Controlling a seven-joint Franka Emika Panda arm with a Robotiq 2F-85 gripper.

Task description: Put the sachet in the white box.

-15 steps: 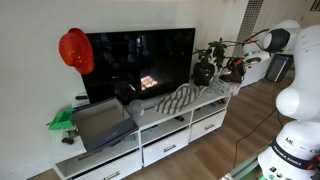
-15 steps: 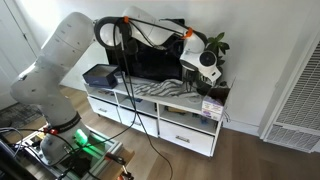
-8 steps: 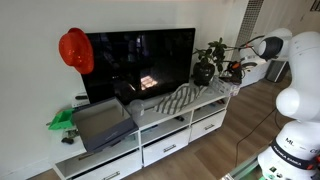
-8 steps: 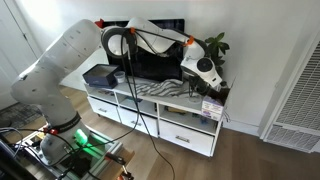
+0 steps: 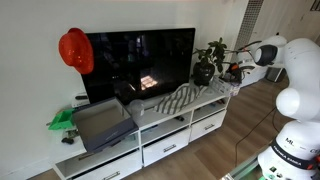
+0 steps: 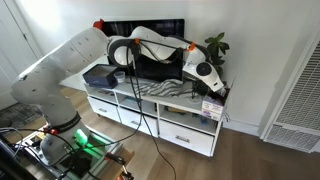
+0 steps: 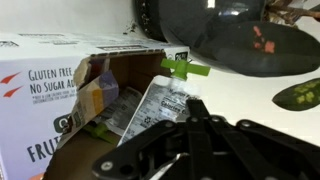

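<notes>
The sachet's green cap is still outside the box (image 7: 45,85), so the robot should lower its gripper about 3 cm, toward the opening (image 7: 128,84), and let go of the sachet.
In the wrist view the white box (image 7: 45,85), printed "Gluten free", lies with its flap open and several packets inside. The sachet (image 7: 150,108), a silver pouch with a green cap, hangs with its lower end at the box's opening. My gripper (image 7: 192,106) has its fingers together on the sachet's edge. In both exterior views the gripper (image 5: 236,71) (image 6: 207,84) hovers just above the box (image 6: 211,104) at the end of the white cabinet, beside the potted plant (image 5: 205,68). The sachet is too small to make out there.
The plant's black pot (image 7: 240,40) stands right behind the box. A striped cloth (image 5: 170,102), a large grey bin (image 5: 100,125) and a TV (image 5: 140,62) fill the cabinet top, and a red hat (image 5: 75,50) hangs at the TV's top left corner. The cabinet edge is close by.
The arm has swung down and in towards the cabinet's end, bringing the gripper lower over the box by the plant. Nothing else moved.
</notes>
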